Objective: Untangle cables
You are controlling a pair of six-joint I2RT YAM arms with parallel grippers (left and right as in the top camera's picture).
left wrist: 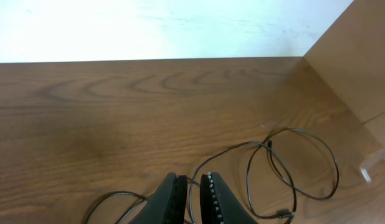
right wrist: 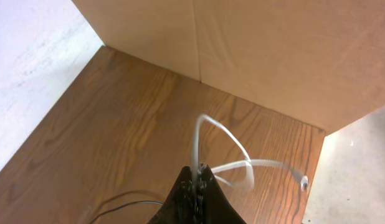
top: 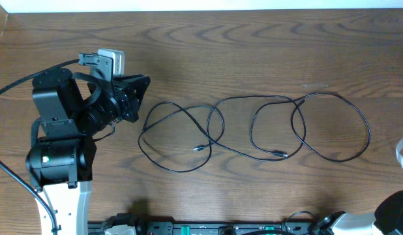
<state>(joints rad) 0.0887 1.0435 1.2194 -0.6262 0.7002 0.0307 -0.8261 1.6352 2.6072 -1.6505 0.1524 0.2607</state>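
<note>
The clear table beside the cardboard side is below my right gripper, so my right gripper will next move down toward that cardboard side to let go of the white cable.
Thin black cables lie in overlapping loops across the middle of the wooden table. My left gripper hovers just left of them. In the left wrist view its jaws stand almost together with only a slit between them and grip nothing; the black loops lie beyond the tips. At the far right, my right gripper is shut on a white cable, which rises from the jaws and curls to the right. A piece of that white cable shows at the overhead view's right edge.
A brown cardboard wall stands at the table's right end, also visible as a cardboard wall in the left wrist view. The table's edge and pale floor lie right beside the right gripper. Part of the right arm shows at the bottom right corner.
</note>
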